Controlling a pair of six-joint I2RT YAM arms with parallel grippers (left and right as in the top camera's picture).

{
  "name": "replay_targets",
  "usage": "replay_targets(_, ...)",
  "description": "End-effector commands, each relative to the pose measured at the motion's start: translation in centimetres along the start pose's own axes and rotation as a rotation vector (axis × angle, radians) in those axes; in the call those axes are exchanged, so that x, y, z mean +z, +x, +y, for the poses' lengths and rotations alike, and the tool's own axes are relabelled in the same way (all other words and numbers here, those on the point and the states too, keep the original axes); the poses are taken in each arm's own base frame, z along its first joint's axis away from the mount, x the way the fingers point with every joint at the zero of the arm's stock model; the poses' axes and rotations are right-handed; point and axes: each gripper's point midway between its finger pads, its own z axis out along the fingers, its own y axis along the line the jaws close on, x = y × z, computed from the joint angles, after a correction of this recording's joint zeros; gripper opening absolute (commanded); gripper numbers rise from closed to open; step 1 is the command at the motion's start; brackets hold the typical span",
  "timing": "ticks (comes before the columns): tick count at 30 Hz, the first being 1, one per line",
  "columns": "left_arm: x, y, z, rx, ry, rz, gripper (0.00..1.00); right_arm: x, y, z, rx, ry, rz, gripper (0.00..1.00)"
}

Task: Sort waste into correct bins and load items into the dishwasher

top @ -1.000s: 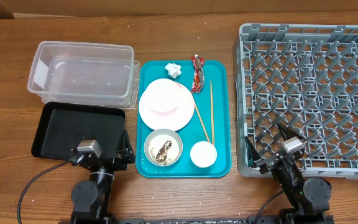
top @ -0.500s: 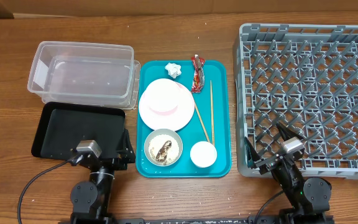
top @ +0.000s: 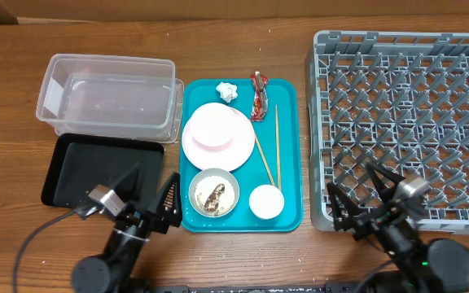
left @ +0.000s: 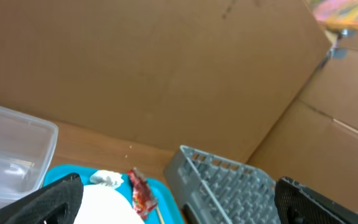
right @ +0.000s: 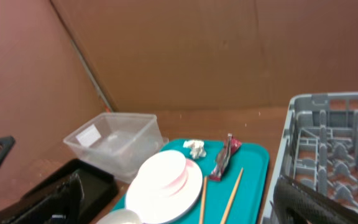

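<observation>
My left gripper goes up over the white bowl next, then tips down and goes lower onto the small white cup's bowl-side rim (top: 252, 198), because the bowl stands between them.
On the teal tray (top: 291, 163) lie a white tissue ball (top: 228, 91), a red wrapper (top: 258, 95), a pale pink plate (top: 216, 136) with a pink bowl upside down on it, two chopsticks (top: 277, 146), a white bowl (top: 213, 194) holding rice scraps and a brown lump, and a small white cup (top: 266, 202). The clear tub (top: 108, 98) and black tray (top: 96, 171) stand to the left, and the grey rack (top: 414, 122) to the right. My left gripper (top: 149, 195) is open and empty at the tray's front left corner. My right gripper (top: 365, 199) is open and empty over the rack's front left corner.
The left wrist view shows the wrapper (left: 142, 193), tissue (left: 107, 179) and rack (left: 229, 186). The right wrist view shows the plate (right: 166, 183), chopsticks (right: 232, 196), tub (right: 114, 143) and black tray (right: 73, 183). Brown cardboard walls stand behind the table.
Both arms have lifted from their resting pose. The left wrist has shifted left and forward, the right wrist right and forward. Both pairs of fingers now show spread wide.
</observation>
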Motion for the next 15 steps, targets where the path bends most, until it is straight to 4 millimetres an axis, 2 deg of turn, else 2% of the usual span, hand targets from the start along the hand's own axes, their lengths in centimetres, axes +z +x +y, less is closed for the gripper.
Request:
replay_targets(1,-0.2,-3.6,-3.7,0.136,0.039,0.055,1.0,-0.1,-3.3,0.1,0.04,0.073,0.049,1.0)
replay_targets(5,0.9,-4.5,-4.7,0.106,-0.032,0.276,1.0,1.0,-5.1,0.1,0.027,0.112,0.203,1.0)
replay_targets(8,2.1,-4.3,-5.4,0.064,-0.044,0.456,1.0,2.2,-6.5,0.4,0.055,0.108,0.262,1.0)
replay_targets(12,4.2,-4.5,-7.4,-0.023,0.048,0.587,1.0,3.4,-7.0,1.7,0.088,0.021,0.321,1.0)
replay_targets(15,5.7,-3.6,-8.8,-0.1,0.172,0.666,1.0,4.1,-6.7,0.9,0.123,0.057,0.335,1.0)
